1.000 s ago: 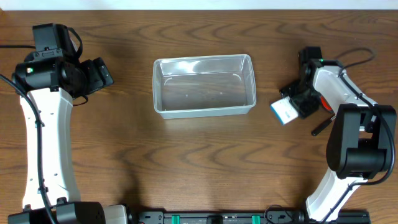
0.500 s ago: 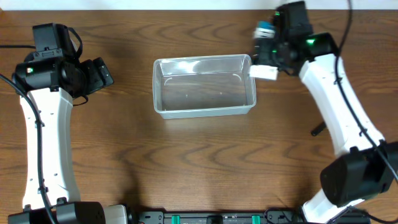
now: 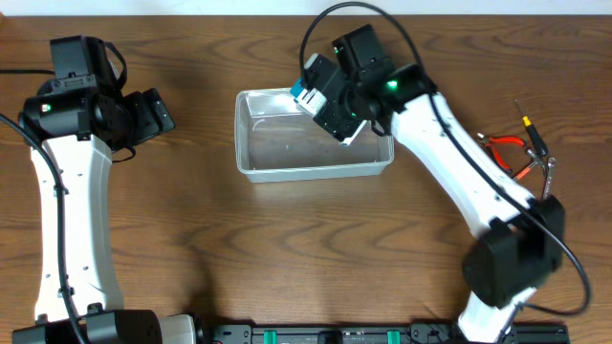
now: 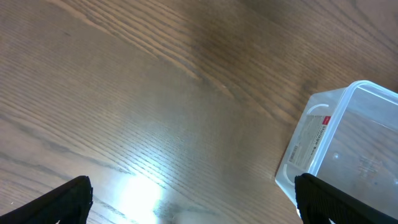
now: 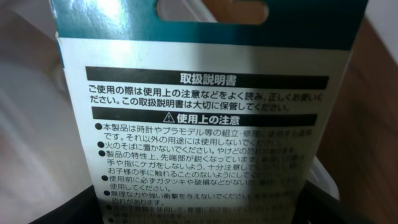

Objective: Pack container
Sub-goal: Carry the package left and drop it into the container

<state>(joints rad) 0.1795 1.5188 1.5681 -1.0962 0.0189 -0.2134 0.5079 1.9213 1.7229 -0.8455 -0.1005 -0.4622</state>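
Observation:
I will move the box [image 3: 308, 92] in my right gripper back and down next. Then I will let go of it on the bare bottom of the bin by the bin's near side [image 3: 328, 158].
The container [image 3: 277, 162] is a clear plastic bin at the table's middle back; its corner with a white label shows in the left wrist view [image 4: 323, 137]. My right gripper [image 3: 330, 105] is shut on a small blue-and-white box [image 3: 308, 92] and holds it above the bin's back right part. In the right wrist view the box [image 5: 205, 118] fills the frame, its white back printed with Japanese text. My left gripper [image 3: 158, 113] is open and empty, left of the bin; its black fingertips [image 4: 193, 199] show at the frame's bottom corners.
Red-handled pliers [image 3: 505, 145] and other small tools [image 3: 535, 143] lie at the right side of the wooden table [image 3: 306, 258]. The left arm's white link runs down the left side.
My right arm swung from the right side of the table leftward with the blue-and-white box, now over the bin. The tools at the right became uncovered. The left arm has not moved.

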